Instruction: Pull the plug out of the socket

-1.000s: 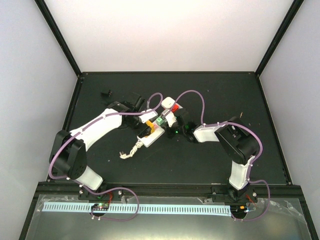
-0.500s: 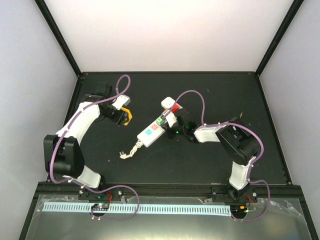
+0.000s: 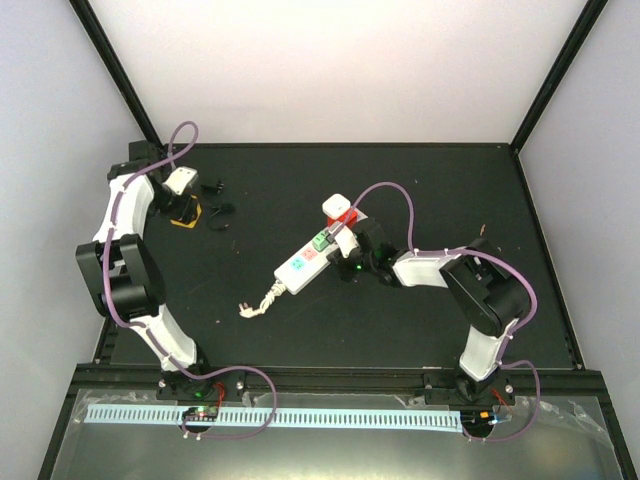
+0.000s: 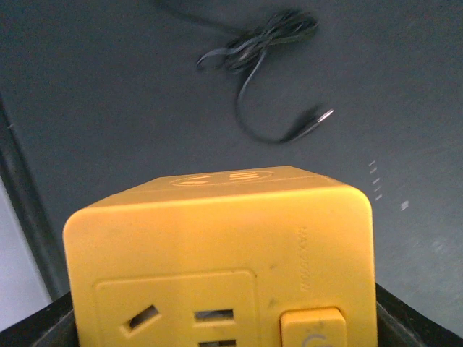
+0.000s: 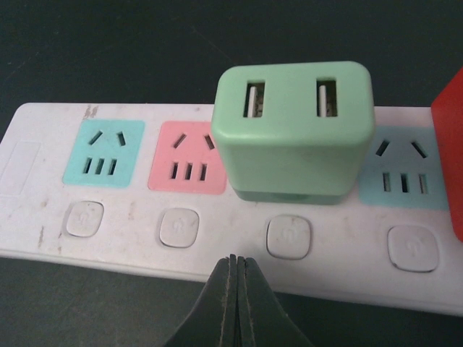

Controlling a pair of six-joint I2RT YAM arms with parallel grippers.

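Observation:
The left gripper draws back and down toward the mat nearer my base point(image 3: 188, 245) next, since the tangled black cable lies just beyond the yellow plug.
The plug, a yellow cube point(image 4: 224, 246) with outlet slots and a button, fills the left wrist view. My left gripper point(image 4: 224, 322) is shut on it, the dark fingers just showing at its lower corners. From above, the yellow plug point(image 3: 186, 213) is at the table's far left, well apart from the socket. The socket point(image 3: 303, 264), a long white strip, lies at mid-table with a green adapter point(image 5: 295, 130) and a red plug point(image 5: 452, 144) in it. Its teal and pink faces are bare. My right gripper point(image 5: 234, 264) is shut, tips resting at the near edge of the socket point(image 5: 43, 217).
A tangled black cable point(image 4: 260, 50) lies on the dark mat just beyond the yellow plug, with a small black part point(image 3: 212, 187) beside it. The socket's short white cord stub point(image 3: 258, 303) trails toward the front. The black frame rail point(image 3: 118, 80) runs close behind the left arm.

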